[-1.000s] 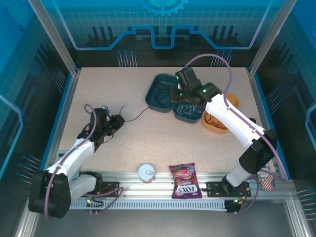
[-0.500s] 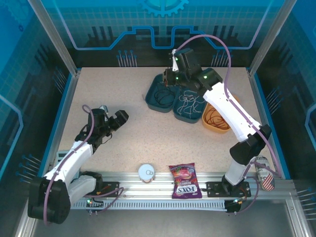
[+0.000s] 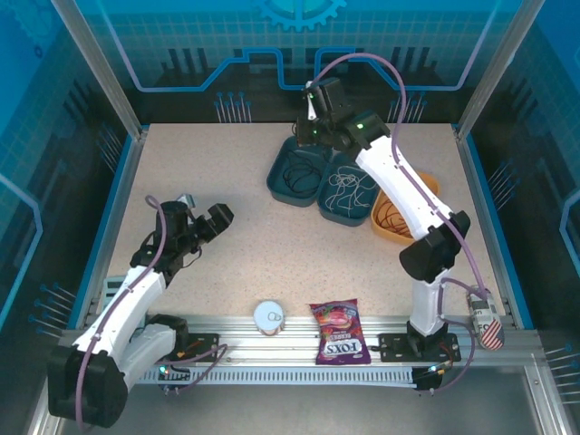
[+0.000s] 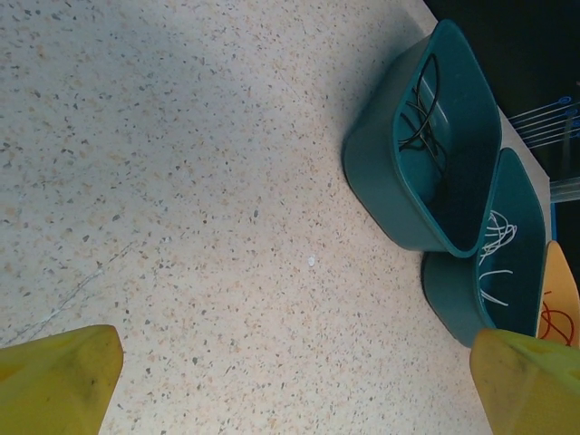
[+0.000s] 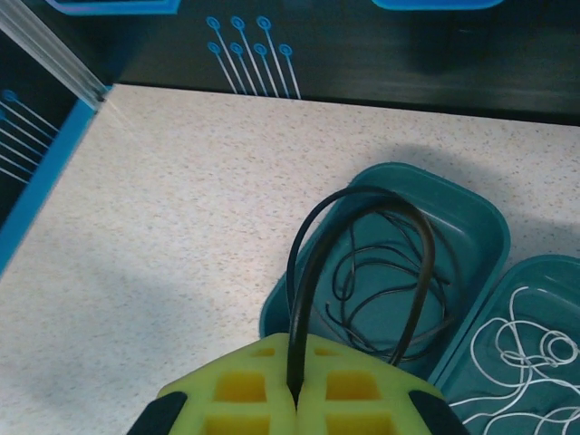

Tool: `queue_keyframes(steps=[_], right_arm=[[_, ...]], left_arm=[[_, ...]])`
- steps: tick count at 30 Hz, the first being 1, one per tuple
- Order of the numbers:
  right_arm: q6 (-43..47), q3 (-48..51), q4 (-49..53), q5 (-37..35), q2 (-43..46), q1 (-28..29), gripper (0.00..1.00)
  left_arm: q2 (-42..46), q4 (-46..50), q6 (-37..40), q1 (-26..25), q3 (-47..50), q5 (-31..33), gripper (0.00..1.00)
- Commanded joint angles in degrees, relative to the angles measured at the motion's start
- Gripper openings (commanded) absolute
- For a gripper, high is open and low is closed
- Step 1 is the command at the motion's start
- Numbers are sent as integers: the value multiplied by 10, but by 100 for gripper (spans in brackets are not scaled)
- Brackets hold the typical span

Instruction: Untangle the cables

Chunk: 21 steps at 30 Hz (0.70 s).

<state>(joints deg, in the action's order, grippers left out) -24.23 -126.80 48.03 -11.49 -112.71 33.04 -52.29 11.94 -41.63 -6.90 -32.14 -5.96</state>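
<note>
The robot's right gripper needs to move down into the teal bin with the black coils and release the loop there, because other black cables already lie in that bin.
The black cable [image 5: 362, 210] arches up out of the left teal bin [image 5: 471, 227], and my right gripper [image 5: 294, 395] is shut on its loop. From above, that gripper [image 3: 310, 134] hangs over the far end of this bin [image 3: 279, 172], where the remaining black cable [image 3: 297, 172] lies coiled. The white cable [image 3: 349, 188] rests in the second teal bin [image 3: 333, 214], the red cable [image 3: 391, 217] in the orange bin [image 3: 426, 188]. My left gripper [image 3: 207, 217] stands open over bare table at the left, nothing between its yellow fingertips [image 4: 56, 381].
A round white tin [image 3: 269, 315] and a snack bag [image 3: 335, 332] lie at the near edge by the rail. A small can [image 3: 489, 332] sits at the near right. Blue walls and metal posts fence the table.
My left gripper opened and let go of the black cable's end, which no longer stretches across the table. The right arm rose toward the back with the black cable in its grip.
</note>
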Motion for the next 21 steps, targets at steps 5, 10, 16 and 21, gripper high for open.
queue_keyframes(steps=[5, 10, 16, 21], right_arm=[[30, -40, 9, -55, -71, -9, 0], [34, -51, 20, -79, -103, -10, 0], [40, -50, 12, -105, -137, -12, 0], [43, -54, -8, -107, -175, -13, 0]], left_arm=[[17, 31, 21, 6, -16, 9, 99], [17, 33, 22, 6, -15, 9, 99], [17, 33, 24, 6, -12, 7, 99], [20, 40, 29, 6, -16, 1, 99]])
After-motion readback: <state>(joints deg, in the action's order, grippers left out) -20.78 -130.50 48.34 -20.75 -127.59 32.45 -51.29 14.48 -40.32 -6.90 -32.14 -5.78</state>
